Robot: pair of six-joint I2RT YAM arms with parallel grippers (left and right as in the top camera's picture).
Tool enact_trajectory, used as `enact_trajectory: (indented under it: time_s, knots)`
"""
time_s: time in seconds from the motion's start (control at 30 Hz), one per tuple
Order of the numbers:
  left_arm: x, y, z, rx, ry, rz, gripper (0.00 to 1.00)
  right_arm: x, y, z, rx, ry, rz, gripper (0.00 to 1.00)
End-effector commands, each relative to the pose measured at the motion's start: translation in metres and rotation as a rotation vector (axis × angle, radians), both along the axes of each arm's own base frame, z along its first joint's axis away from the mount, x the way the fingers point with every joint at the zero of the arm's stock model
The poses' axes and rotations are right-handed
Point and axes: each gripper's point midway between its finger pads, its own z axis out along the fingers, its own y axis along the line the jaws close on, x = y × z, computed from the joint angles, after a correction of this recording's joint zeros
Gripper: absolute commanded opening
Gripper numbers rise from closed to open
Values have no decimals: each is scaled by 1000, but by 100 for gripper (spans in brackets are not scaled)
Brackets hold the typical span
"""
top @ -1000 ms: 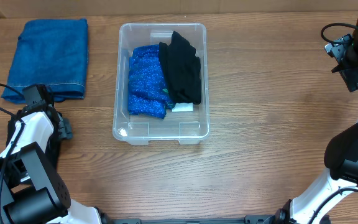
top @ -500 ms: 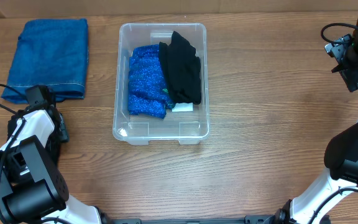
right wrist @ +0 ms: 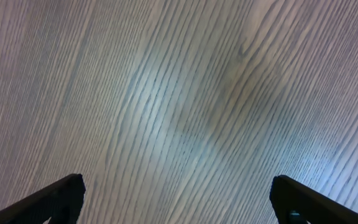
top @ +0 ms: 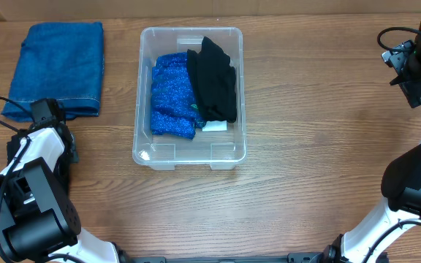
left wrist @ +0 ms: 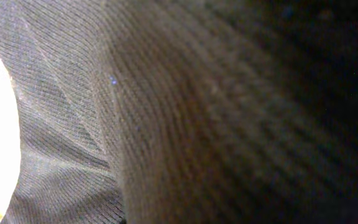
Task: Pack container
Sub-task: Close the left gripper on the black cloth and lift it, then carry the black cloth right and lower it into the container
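I need to move my left gripper up, to the right in the overhead view and down into the container's bare near end, and let go of the dark cloth there, because that end still has room.
The container, a clear bin, stands at the table's middle. A bright blue cloth and a black cloth lie folded inside it. My left gripper is low at the table's left, beside my white arm, well left of the container. Dark ribbed knit cloth fills the left wrist view and hides the fingers; the gripper is shut on it. My right gripper hangs open over bare wood at the far right, with nothing between its fingers.
A folded blue towel lies at the back left, just beyond my left gripper. My right arm stands at the right edge. Bare wood lies between the container and each arm.
My left gripper has shut from wide open, settling slightly left and lower by the towel's near edge. The right arm and the container have not moved.
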Motion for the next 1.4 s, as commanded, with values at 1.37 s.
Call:
enact_trajectory:
  time_s: [1.37]
  knots:
    - [119,-345,312,-523,-635,-1042,4,0,-2,1,-8,-3,-7,100]
